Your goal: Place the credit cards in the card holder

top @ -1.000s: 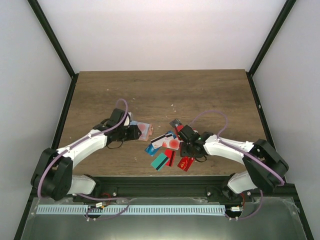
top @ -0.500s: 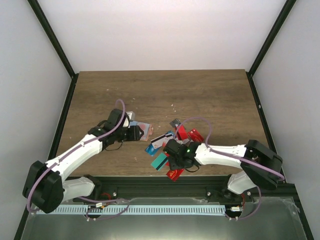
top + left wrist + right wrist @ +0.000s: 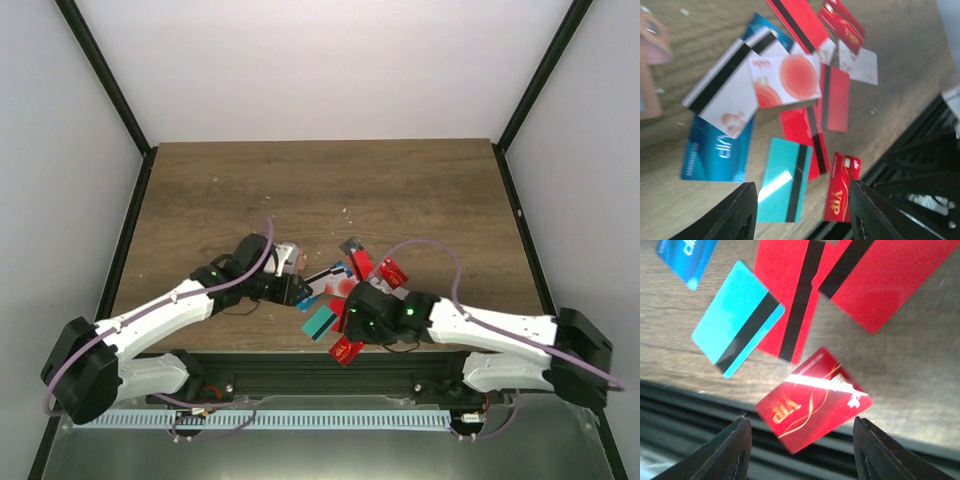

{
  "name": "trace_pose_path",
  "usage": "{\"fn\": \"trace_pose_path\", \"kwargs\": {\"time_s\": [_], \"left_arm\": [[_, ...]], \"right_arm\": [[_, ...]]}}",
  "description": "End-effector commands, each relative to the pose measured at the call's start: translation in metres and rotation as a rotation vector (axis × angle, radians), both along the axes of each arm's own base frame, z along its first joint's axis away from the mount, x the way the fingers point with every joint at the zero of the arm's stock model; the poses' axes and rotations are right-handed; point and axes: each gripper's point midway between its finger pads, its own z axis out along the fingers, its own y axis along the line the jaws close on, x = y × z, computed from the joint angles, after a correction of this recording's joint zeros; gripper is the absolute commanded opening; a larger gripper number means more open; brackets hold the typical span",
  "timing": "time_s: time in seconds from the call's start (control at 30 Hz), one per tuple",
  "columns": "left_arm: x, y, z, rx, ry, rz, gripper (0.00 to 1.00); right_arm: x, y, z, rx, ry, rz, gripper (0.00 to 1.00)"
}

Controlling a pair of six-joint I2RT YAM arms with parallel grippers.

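Note:
My right gripper moves back and down next, tilting flatter, onto the VIP card's near edge (image 3: 352,356) (image 3: 827,425), below it and jutting clear of the table's front.
Several credit cards lie scattered near the table's front middle: a teal one (image 3: 320,320) (image 3: 782,180) (image 3: 737,347), red ones with black stripes (image 3: 790,300), a blue one (image 3: 715,150) and white ones (image 3: 787,80). A red VIP card (image 3: 347,351) (image 3: 841,187) (image 3: 812,400) juts over the front edge. My left gripper (image 3: 293,290) (image 3: 802,195) hovers open above the teal and VIP cards. My right gripper (image 3: 350,325) (image 3: 801,425) is open over the VIP card. The salmon card holder (image 3: 296,263) (image 3: 650,50) peeks out behind the left gripper, mostly hidden.
A black frame rail (image 3: 300,365) (image 3: 700,405) runs just past the table's front edge, near the right gripper. Dark posts and white walls close in the wooden table (image 3: 320,190). The two grippers are close together over the same cards.
My left gripper moved right and nearer, from the card holder to over the cards. The right arm swung left toward the front edge, and the red VIP card slid to that edge.

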Motion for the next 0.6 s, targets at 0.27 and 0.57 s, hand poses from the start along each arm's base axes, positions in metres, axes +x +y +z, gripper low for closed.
{"fn": "trace_pose_path", "kwargs": {"time_s": [0.27,0.57], "left_arm": [[-0.062,-0.048,-0.012,-0.094,0.064,-0.286,0.48],[-0.083,-0.065,-0.046,-0.055,0.125,-0.363,0.46]], "right_arm": [[-0.054,-0.005,-0.019,0.299,0.272,-0.163,0.57],[-0.045,0.0,-0.033,0.446,0.237,-0.236,0.54]]}}
